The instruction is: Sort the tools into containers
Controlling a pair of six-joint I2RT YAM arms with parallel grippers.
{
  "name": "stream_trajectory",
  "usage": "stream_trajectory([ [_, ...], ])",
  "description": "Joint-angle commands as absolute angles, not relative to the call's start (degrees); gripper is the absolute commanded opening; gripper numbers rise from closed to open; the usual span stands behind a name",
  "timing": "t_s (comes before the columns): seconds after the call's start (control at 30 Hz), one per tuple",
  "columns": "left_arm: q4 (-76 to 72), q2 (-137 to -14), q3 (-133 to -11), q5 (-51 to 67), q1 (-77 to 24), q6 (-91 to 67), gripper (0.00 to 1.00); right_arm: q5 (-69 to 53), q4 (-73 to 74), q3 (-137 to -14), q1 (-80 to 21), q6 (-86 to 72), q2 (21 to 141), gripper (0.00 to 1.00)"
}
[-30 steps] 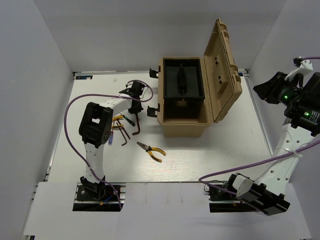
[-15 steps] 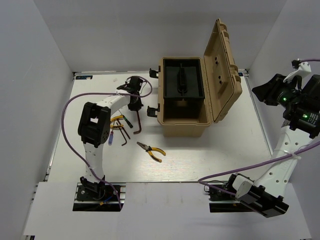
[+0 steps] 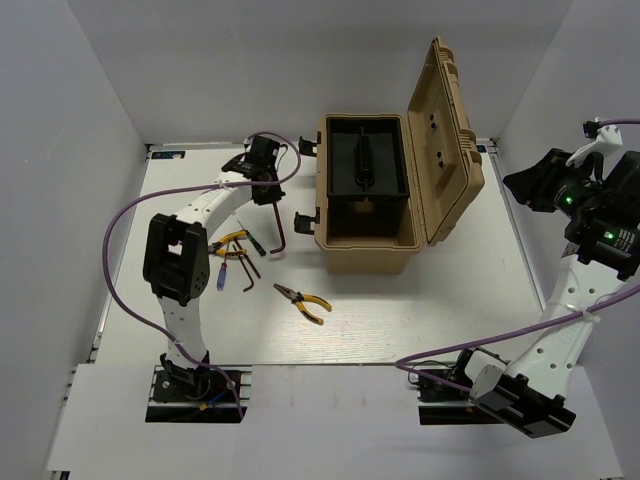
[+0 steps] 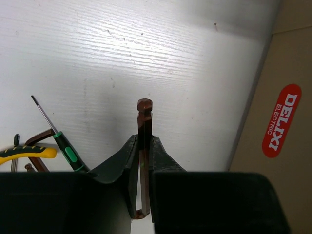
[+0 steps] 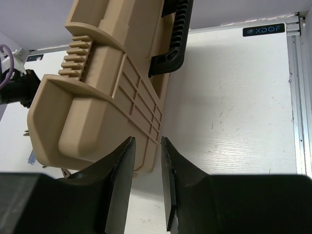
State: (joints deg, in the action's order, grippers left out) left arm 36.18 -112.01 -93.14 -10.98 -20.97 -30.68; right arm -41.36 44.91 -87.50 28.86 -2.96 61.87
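I should next lift my left gripper above the side of the box, move it across to the box's uncovered section [image 3: 378, 221] on its right in the top view, and let go.
The tan toolbox [image 3: 370, 250] stands open with its lid [image 3: 445, 130] upright and a black inner tray [image 3: 362, 165]. My left gripper [image 3: 262, 162] is shut on a long brown hex key [image 3: 280, 225] and holds it hanging above the table, left of the box. In the left wrist view the key [image 4: 144, 117] sticks out between my shut fingers [image 4: 142, 141]. One yellow-handled pliers [image 3: 302, 302], another pliers [image 3: 230, 238], more hex keys [image 3: 247, 272] and a blue-handled screwdriver [image 3: 221, 283] lie on the table. My right gripper [image 3: 525, 185] is open and empty, high to the right of the lid.
A green-handled screwdriver [image 4: 64, 147] lies by the yellow pliers handle [image 4: 27, 152]. The box wall with a red sticker [image 4: 282, 119] is close on the left gripper's right. The right wrist view shows the ribbed lid [image 5: 97, 97] and its black handle [image 5: 175, 34].
My left gripper has risen and moved toward the back with the hex key, which now hangs off the table. The right arm has barely shifted.
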Motion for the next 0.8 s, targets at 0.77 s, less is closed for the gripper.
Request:
stream_trajectory([
  [0.77,35.60,-109.70,-94.83,-13.97,-20.57,-28.74,0.00,-42.01,43.33,-86.75,29.09,-1.84,60.47,0.34],
])
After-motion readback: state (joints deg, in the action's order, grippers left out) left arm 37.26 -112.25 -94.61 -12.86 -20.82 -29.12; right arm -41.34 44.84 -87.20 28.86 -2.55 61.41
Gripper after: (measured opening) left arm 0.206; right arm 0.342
